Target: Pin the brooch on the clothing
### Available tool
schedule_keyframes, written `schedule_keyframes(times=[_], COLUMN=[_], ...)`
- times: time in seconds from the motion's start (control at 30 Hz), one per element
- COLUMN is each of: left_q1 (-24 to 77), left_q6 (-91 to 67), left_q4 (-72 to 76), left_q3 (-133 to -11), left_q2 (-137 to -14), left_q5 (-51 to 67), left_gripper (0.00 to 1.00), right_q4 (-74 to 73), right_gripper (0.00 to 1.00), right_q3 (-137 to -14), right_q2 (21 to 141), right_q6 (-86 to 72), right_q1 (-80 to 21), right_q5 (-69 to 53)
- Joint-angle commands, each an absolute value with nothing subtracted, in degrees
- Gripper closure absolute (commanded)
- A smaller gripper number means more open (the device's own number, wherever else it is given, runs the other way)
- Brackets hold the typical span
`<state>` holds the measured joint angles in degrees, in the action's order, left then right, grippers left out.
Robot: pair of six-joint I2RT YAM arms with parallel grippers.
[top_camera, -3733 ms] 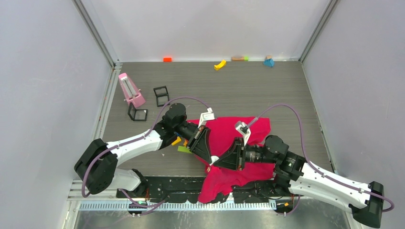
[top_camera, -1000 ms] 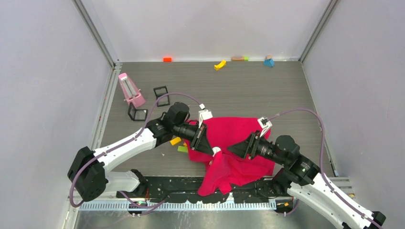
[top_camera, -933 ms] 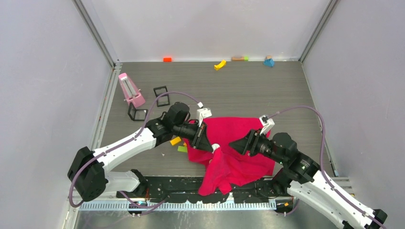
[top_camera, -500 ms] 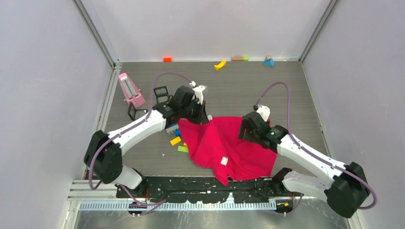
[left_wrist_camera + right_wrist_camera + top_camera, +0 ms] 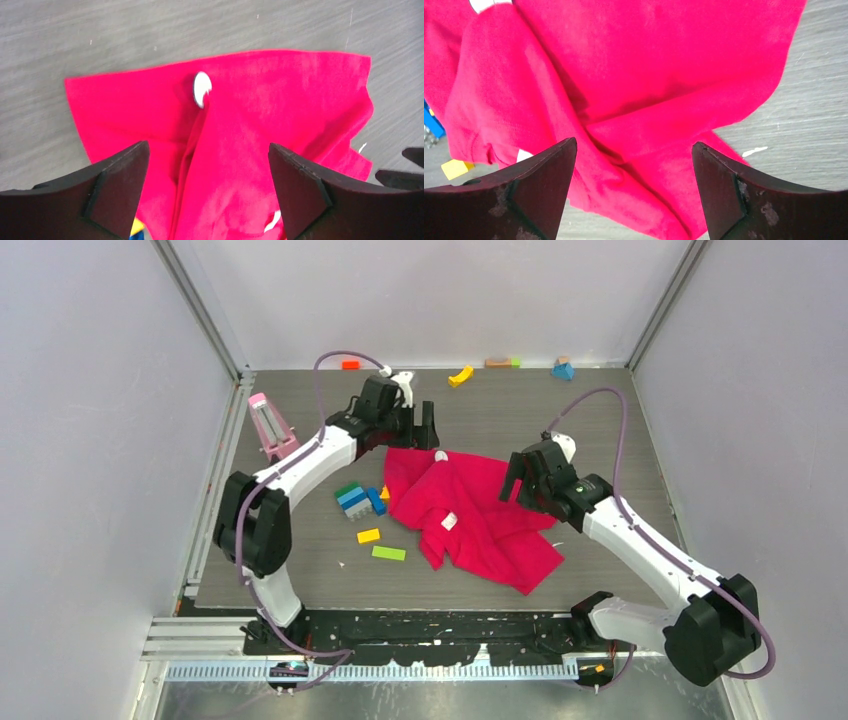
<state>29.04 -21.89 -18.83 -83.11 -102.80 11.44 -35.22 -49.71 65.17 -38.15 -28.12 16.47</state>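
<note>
My left gripper should next move back and down onto the shirt's edge by the blue blocks, because the cloth is crumpled there.
The clothing [image 5: 470, 522], a crimson T-shirt, lies crumpled on the table's middle with its white neck label [image 5: 449, 521] showing. A small white oval disc [image 5: 202, 89] rests on the cloth near its far edge. No coral-pink brooch shows; it is hidden or out of view. My left gripper [image 5: 408, 435] hovers over the shirt's far edge, open [image 5: 207, 146], with red fabric and the white disc below its fingers. My right gripper [image 5: 522, 484] hangs over the shirt's right side, open [image 5: 634, 143], holding nothing.
Toy blocks lie left of the shirt: a blue-green stack [image 5: 352, 498], a yellow one [image 5: 369, 535], a green one [image 5: 389, 553]. A pink metronome-like object [image 5: 272, 428] stands at the left. More blocks line the far wall [image 5: 460, 375].
Both arms swung toward the far side, the left one pulling the shirt up the table. My left gripper then opened and let the fabric go.
</note>
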Motion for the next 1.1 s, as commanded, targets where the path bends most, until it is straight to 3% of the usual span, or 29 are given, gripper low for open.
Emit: schedule_keyframes(times=[0.0, 0.2, 0.4, 0.63, 1.07], left_q1=[29.5, 29.5, 29.5, 29.5, 29.5], left_q6=[-21.0, -27.7, -36.7, -41.9, -48.3], left_q4=[-19.3, -18.9, -10.1, -0.5, 11.7], left_q3=[-74.4, -53.2, -38.4, -34.2, -33.2], left_q2=[-89.9, -73.6, -66.0, -68.6, -79.7], left_q5=[7.3, 5.3, 8.3, 11.6, 15.9], left_gripper=[0.06, 0.05, 0.05, 0.26, 0.32], right_q4=[-40.8, -40.7, -40.7, -40.0, -39.6], right_gripper=[0.10, 0.11, 0.11, 0.20, 0.26], right_q3=[-48.8, -40.4, -34.3, -29.0, -25.7], right_q2=[63.6, 59.4, 54.3, 51.8, 50.6], right_q6=[-39.3, -45.0, -54.3, -59.9, -63.7], right_q1=[-28.1, -32.4, -41.0, -45.4, -48.1], right_q5=[8.1, 3.8, 9.7, 11.6, 12.0])
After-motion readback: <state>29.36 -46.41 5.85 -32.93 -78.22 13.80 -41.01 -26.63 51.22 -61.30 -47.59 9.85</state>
